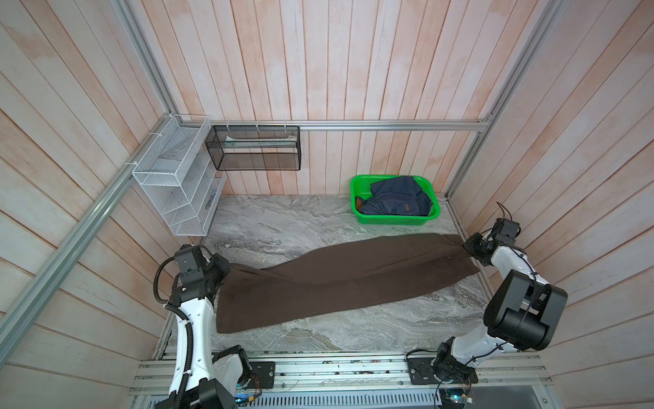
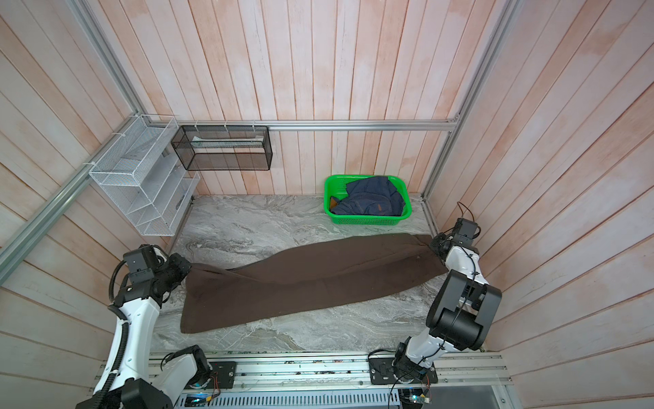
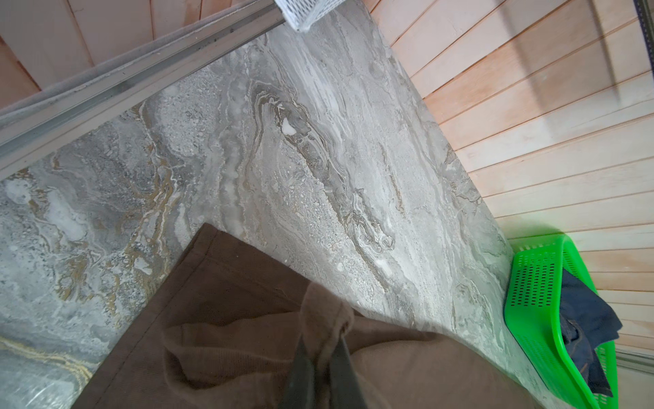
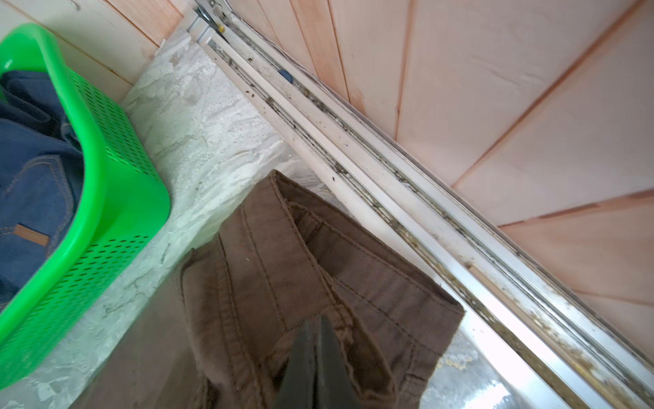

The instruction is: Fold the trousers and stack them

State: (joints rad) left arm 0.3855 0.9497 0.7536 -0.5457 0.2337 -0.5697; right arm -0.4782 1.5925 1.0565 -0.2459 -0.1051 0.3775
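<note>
The left gripper moves back over the lower leg's flat hem end [image 1: 233, 291] [image 3: 214, 286] next and releases the bunched fold there, as that layer already lies spread beneath it.
The dark brown trousers [image 1: 339, 279] [image 2: 308, 279] hang stretched across the marble table between my two grippers, sagging in the middle onto the tabletop. My left gripper [image 1: 226, 271] [image 2: 185, 270] is shut on a bunched fold at the left end, near the hem [image 3: 327, 336]. My right gripper [image 1: 466, 246] [image 2: 432, 245] is shut on the waistband end by the right wall [image 4: 320, 325]. In the right wrist view the stitched waistband [image 4: 318, 255] folds over past the fingertips.
A green basket [image 1: 435, 212] [image 2: 407, 212] holding a navy denim garment [image 1: 396, 198] stands at the back right, close to the trousers' far edge. A white wire rack [image 1: 177, 177] and a black mesh shelf [image 1: 254, 147] hang at the back left. Aluminium rails edge the table.
</note>
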